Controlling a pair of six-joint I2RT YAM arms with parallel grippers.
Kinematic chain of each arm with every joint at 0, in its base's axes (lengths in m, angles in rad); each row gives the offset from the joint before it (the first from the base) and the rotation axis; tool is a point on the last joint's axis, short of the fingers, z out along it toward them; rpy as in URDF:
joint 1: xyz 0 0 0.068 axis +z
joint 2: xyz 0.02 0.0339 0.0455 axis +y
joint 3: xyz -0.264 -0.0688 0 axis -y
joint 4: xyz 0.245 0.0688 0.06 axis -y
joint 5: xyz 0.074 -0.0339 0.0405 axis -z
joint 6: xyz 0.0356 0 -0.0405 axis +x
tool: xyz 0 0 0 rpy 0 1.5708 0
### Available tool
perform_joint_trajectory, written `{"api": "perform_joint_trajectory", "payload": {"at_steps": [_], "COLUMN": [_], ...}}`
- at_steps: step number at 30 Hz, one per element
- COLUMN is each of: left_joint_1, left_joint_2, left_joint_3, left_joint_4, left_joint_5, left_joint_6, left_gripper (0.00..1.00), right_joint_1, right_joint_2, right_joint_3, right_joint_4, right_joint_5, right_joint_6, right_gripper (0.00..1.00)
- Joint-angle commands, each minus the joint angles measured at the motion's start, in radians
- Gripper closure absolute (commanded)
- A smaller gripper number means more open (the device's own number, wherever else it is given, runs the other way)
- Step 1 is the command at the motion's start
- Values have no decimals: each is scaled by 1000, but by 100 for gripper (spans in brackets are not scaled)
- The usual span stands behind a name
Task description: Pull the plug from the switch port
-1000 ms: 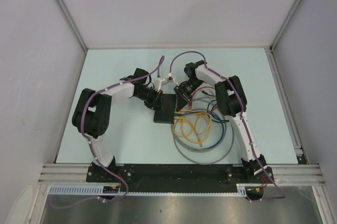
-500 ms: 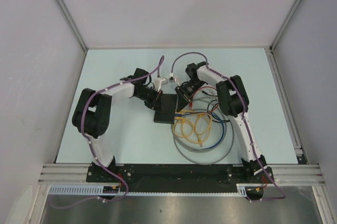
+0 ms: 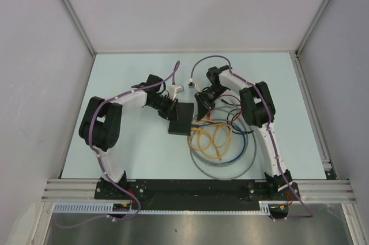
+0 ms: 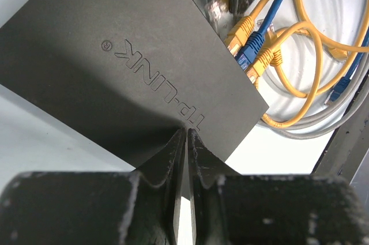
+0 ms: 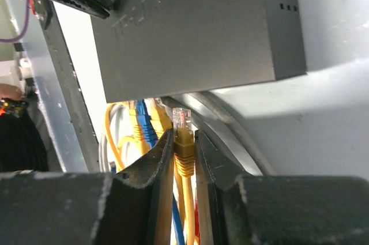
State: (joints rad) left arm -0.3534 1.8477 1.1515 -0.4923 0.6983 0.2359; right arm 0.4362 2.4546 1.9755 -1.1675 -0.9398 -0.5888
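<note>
My right gripper will move the plug outward and to the right in the top view and let go of it over bare tabletop past the cables, because the end of the plug is free.
The black switch [image 3: 180, 118] lies flat at the table's middle. In the left wrist view the switch [image 4: 132, 66] shows its TP-LINK lettering, with yellow and blue plugs [image 4: 251, 49] in the sockets along its far edge. My left gripper [image 4: 187, 134] is shut, its tips resting on the switch's top; it also shows in the top view [image 3: 170, 110]. My right gripper [image 5: 183, 134] is shut on a yellow plug [image 5: 184, 141], whose clear tip stands free just outside the switch's [image 5: 196, 31] socket edge. The right gripper also shows in the top view [image 3: 200, 108], at the switch's right side.
A loose coil of yellow, blue and grey cables [image 3: 219, 141] lies right of the switch, toward the near edge. Red and black wires [image 3: 232, 113] run beside the right arm. Aluminium rails [image 3: 190, 188] border the near edge, and white walls surround the table.
The right wrist has shifted slightly rightward, beside the switch. The left arm and the switch have stayed put.
</note>
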Motion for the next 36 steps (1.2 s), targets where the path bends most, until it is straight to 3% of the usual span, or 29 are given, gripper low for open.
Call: {"api": "perform_joint_trajectory", "payload": {"at_steps": [1, 4, 12, 17, 23, 24, 30, 33, 36], "left_joint_1": [-2, -2, -2, -4, -4, -4, -4, 1, 11], "left_joint_2": [35, 36, 48, 45, 50, 53, 56, 41, -22], "left_joint_3": [-33, -35, -13, -15, -13, -7, 36, 106, 168], "left_joint_4": [-11, -11, -20, -17, -8, -8, -28, -81, -100], "left_joint_5": [-108, -108, -108, -105, -100, -100, -100, -92, -76], "left_joint_6": [39, 39, 39, 39, 34, 33, 31, 20, 5], "left_gripper": [87, 87, 87, 87, 86, 86, 79, 71, 66], "right_joint_1": [-17, -56, -226, -267, -278, -278, -254, -255, -260], "right_joint_2": [-39, -77, -85, -82, -71, -68, -110, -150, -184], "right_joint_3": [81, 112, 227, 259, 270, 269, 230, 252, 287], "right_joint_4": [-64, -38, 80, 173, 347, 373, 399, 387, 341], "right_joint_5": [88, 124, 232, 357, 625, 678, 724, 649, 540], "right_joint_6": [-86, -128, -54, -62, 3, 16, 70, 125, 187], "right_gripper": [95, 95, 95, 95, 91, 89, 53, 38, 33]}}
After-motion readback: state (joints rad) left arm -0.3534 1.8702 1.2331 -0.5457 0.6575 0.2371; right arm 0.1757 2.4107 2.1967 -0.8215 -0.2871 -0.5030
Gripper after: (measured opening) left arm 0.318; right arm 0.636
